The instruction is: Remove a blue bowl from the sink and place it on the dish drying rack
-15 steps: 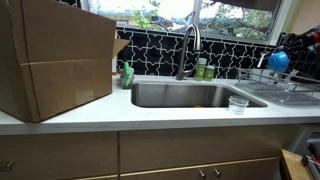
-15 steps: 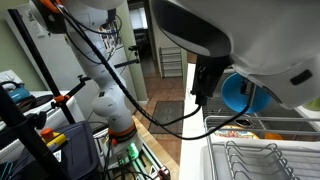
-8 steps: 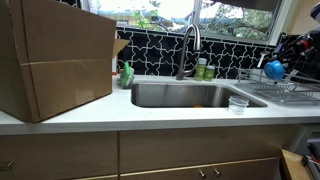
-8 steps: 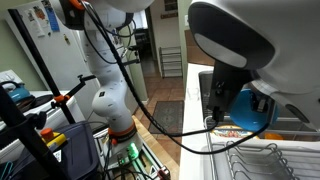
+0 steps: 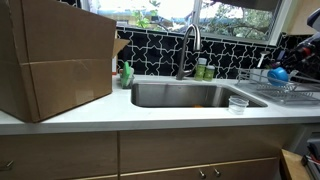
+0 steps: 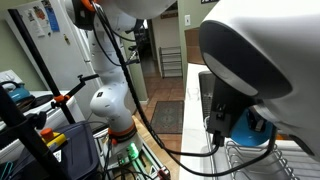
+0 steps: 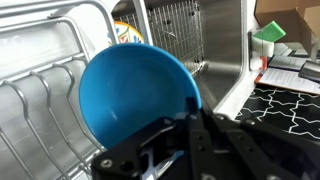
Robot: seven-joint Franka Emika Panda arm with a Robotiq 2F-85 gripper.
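Observation:
My gripper still has the blue bowl above the silvery rods of the dish drying rack (image 5: 281, 89) (image 7: 62, 112), so it will lower the bowl onto them next.
The blue bowl (image 5: 279, 74) is held in my gripper (image 5: 284, 66) just above the dish drying rack (image 5: 287, 90) at the right of the counter. In the wrist view the bowl (image 7: 130, 95) fills the middle, its rim pinched between my black fingers (image 7: 190, 112), with the rack's silvery rods (image 7: 35, 95) under and left of it. In an exterior view the bowl (image 6: 249, 126) shows below the arm, over the rack (image 6: 262, 162). The sink (image 5: 190, 95) lies left of the rack, under the arched faucet (image 5: 189, 45).
A large cardboard box (image 5: 55, 55) stands on the counter left of the sink. A small clear cup (image 5: 238, 104) sits at the sink's right front corner. A green soap bottle (image 5: 127, 75) and a green container (image 5: 203, 70) stand behind the sink.
My gripper has carried the blue bowl downward, closer to the rack's rods. The sink and counter items have not moved.

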